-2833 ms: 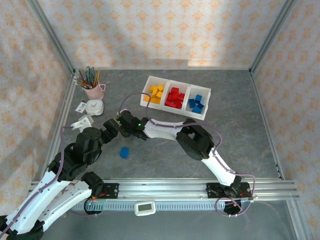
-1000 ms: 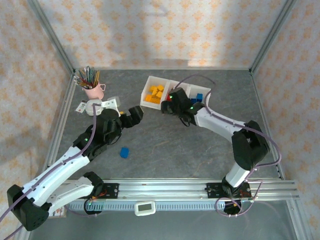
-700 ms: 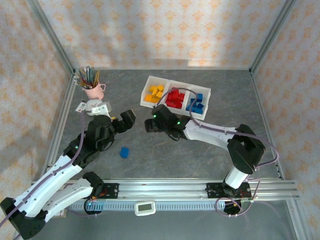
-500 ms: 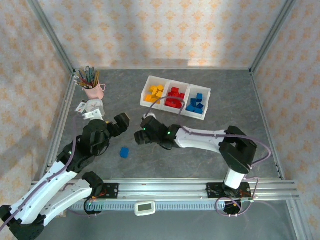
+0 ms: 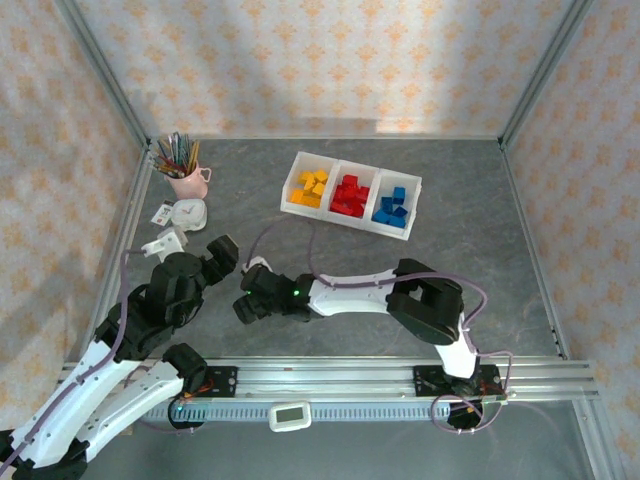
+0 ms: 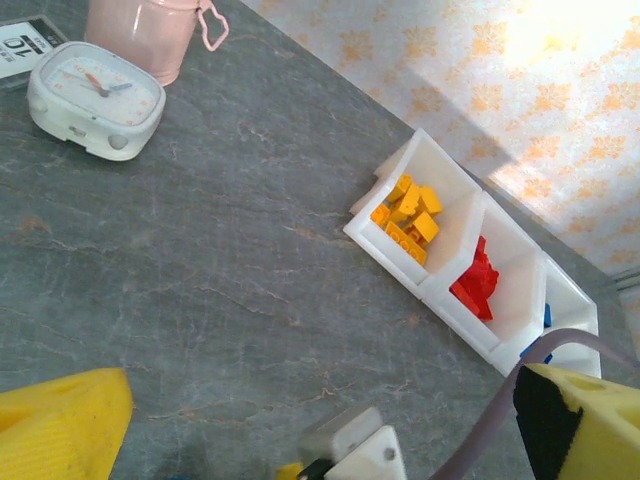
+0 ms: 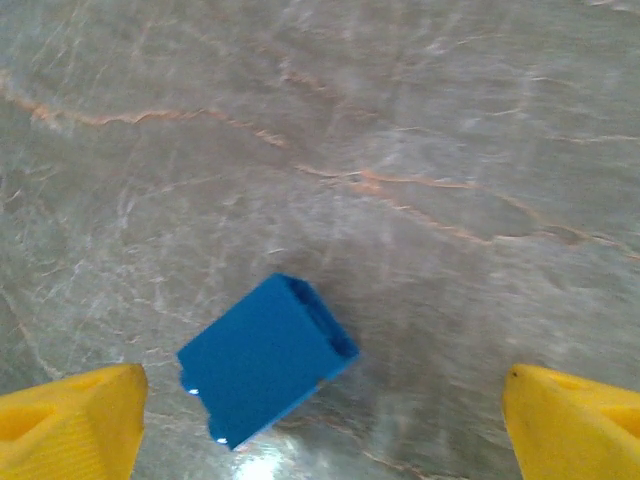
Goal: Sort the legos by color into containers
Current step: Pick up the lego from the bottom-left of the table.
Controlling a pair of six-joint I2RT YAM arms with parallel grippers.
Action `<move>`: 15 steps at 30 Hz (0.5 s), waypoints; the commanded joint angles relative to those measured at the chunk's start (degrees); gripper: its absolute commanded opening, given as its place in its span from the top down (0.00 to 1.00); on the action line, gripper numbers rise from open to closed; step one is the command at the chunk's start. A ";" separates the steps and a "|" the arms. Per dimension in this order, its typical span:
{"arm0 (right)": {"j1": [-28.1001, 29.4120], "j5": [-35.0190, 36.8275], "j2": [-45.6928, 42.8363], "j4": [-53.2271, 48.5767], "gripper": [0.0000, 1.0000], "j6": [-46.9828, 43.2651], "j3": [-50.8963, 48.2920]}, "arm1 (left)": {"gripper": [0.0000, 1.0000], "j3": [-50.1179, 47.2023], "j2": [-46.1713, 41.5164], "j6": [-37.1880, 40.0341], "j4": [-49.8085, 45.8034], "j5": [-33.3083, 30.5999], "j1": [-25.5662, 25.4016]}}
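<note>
I will move my right gripper over the brick's middle (image 7: 268, 362), then lower it and close on both sides, since the blue lego is below, nearer one open fingertip.
A single blue lego (image 7: 265, 360) lies tilted on the grey table, hollow side showing. My right gripper (image 7: 320, 425) hangs just above it, open, its yellow fingertips (image 7: 70, 420) spread wide to either side and apart from the brick. From above, that right gripper (image 5: 243, 305) sits near the table's front left and covers the brick. My left gripper (image 5: 222, 252) is open and empty just beside it, further left. The containers (image 5: 372, 196) at the back hold yellow legos (image 5: 310, 188), red legos (image 5: 350, 195) and blue legos (image 5: 392, 207), one colour to each bin.
A pink cup of pencils (image 5: 185, 175) and a small white clock (image 5: 188, 212) stand at the back left. A metal rail (image 5: 400, 375) runs along the near edge. In the left wrist view the containers' front wall (image 6: 400, 262) lies ahead.
My right arm has swung from the containers back to the front left, over the loose blue lego, with its jaws widening. My left arm has drawn back toward its base.
</note>
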 commanded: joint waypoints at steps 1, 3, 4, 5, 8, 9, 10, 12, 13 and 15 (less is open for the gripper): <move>0.58 0.12 2.88 -0.08 0.10 -4.24 3.38 | 0.01 1.52 -0.64 -1.09 -3.12 -2.45 0.45; 0.59 1.15 4.24 -0.42 0.12 -5.12 4.18 | 0.01 1.41 -0.64 -1.12 -3.13 -2.48 0.47; 0.59 1.79 4.85 -0.50 0.13 -5.74 4.60 | 0.01 1.35 -0.64 -1.26 -3.13 -2.59 0.47; 0.58 2.18 5.58 -0.63 0.14 -6.22 5.06 | 0.01 1.24 -0.64 -1.26 -3.13 -2.70 0.47; 0.58 2.52 7.30 -1.32 0.20 -7.55 6.57 | 0.01 1.05 -0.56 -1.26 -2.79 -2.78 0.47; 0.59 2.48 7.69 -1.43 0.21 -7.96 6.96 | 0.01 1.01 -0.48 -1.25 -2.62 -2.73 0.47; 0.58 2.59 8.17 -1.40 0.23 -8.42 7.19 | 0.01 0.97 -0.46 -1.18 -2.47 -2.63 0.45; 0.58 3.09 9.00 -1.43 0.28 -9.16 7.76 | 0.01 0.93 -0.28 -1.18 -2.42 -2.55 0.42; 0.58 3.27 9.33 -1.53 0.30 -9.43 8.04 | 0.01 0.83 -0.18 -1.17 -2.34 -2.38 0.46; 0.58 3.40 9.69 -1.54 0.35 -9.96 8.35 | 0.01 0.82 -0.05 -1.18 -2.17 -2.22 0.47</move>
